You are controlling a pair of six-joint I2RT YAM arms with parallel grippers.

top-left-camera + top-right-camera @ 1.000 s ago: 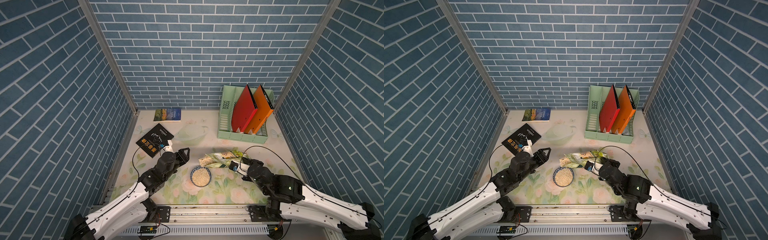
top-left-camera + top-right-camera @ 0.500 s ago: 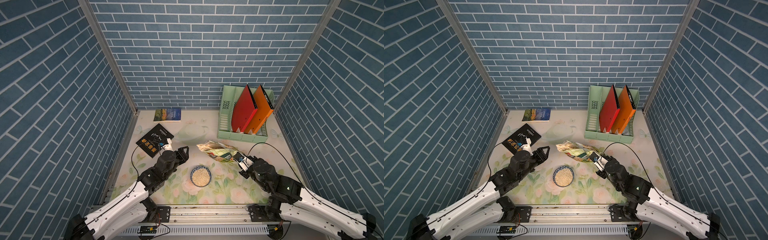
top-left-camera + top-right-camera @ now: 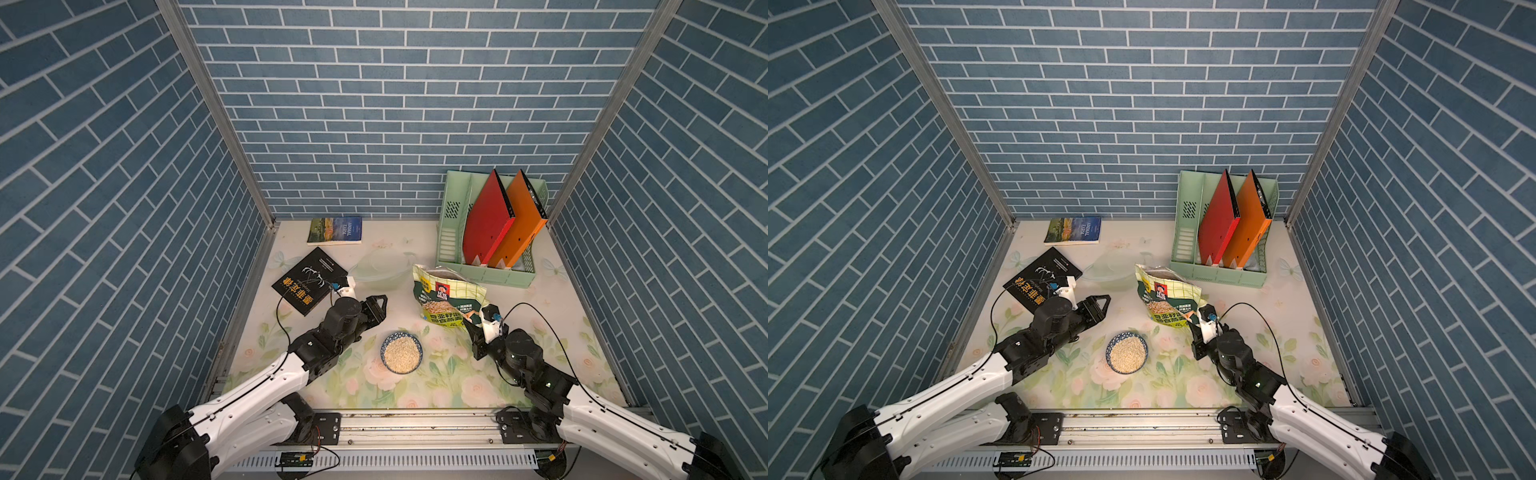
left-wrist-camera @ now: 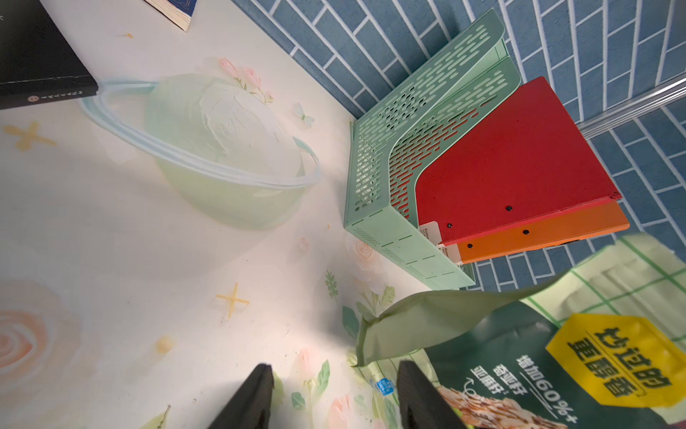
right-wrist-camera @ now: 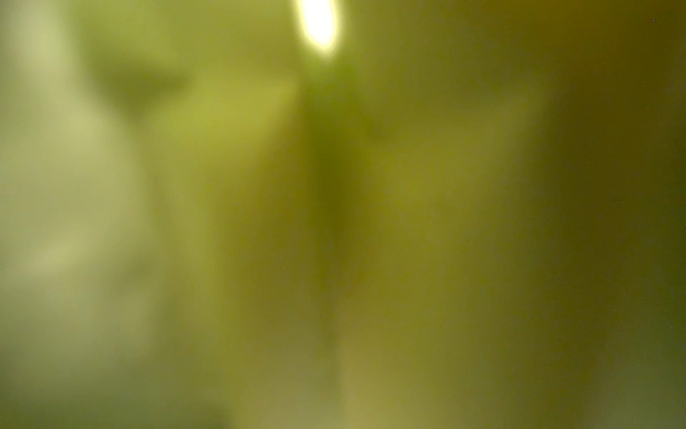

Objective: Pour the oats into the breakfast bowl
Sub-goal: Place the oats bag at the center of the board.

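I should lower my right gripper next and release the pouch on the flowered tabletop just below my gripper, because oats already fill the bowl [image 3: 401,337].
The breakfast bowl [image 3: 401,337] [image 3: 1126,335], blue-and-white with a dark rim, sits front-centre, filled with pale oats [image 3: 401,354] [image 3: 1127,354]. Behind and right of it the green oat pouch [image 3: 446,301] [image 3: 1166,300] is upright with its top open. My right gripper [image 3: 475,327] [image 3: 1196,328] is shut on the pouch's lower right corner. The pouch [image 5: 334,223] fills the right wrist view as a green blur, hiding the fingers. My left gripper [image 3: 380,306] [image 3: 1103,305] [image 4: 334,388] hangs open and empty left of the pouch [image 4: 557,353].
A mint file rack [image 3: 449,249] [image 4: 378,208] with a red binder [image 3: 486,224] and an orange binder [image 3: 515,226] stands at the back right. A black book [image 3: 309,280] and a blue book [image 3: 335,230] lie at the back left. Brick walls close three sides.
The pouch was tipped on its side over the bowl; my right gripper has swung it up and back to upright, right of the bowl. The left gripper has barely moved.
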